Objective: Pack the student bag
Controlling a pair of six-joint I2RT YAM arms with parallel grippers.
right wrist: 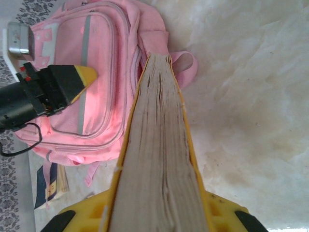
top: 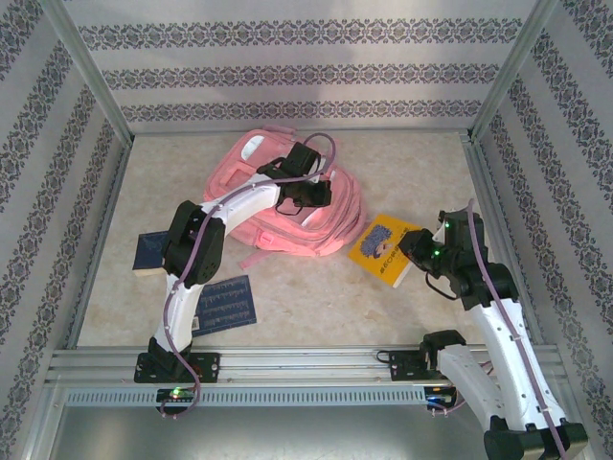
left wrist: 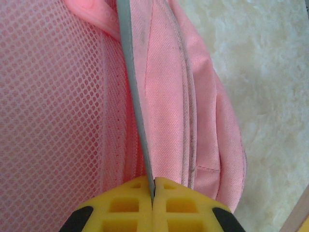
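My left gripper should move the thin grey piece of the bag it is holding upward, lifting the bag's top, before it opens.
The student bag (top: 278, 206) lies flat in the middle of the table, a big pink backpack with grey trim. My left gripper (top: 314, 197) is over the bag's right part. In the left wrist view its yellow fingers (left wrist: 183, 193) are shut on a thin grey strip (left wrist: 133, 96) of the student bag (left wrist: 169, 96), beside pink mesh. My right gripper (top: 414, 252) is shut on a yellow-covered book (top: 383, 247), held just right of the bag. In the right wrist view the book (right wrist: 159, 121) points page edge up toward the student bag (right wrist: 106, 58).
Two dark blue books lie on the left, one (top: 150, 254) by the left arm's elbow and one (top: 225, 304) near the front rail. Patterned walls and metal posts close in the table on three sides. Bare table shows to the book's right (right wrist: 251, 96).
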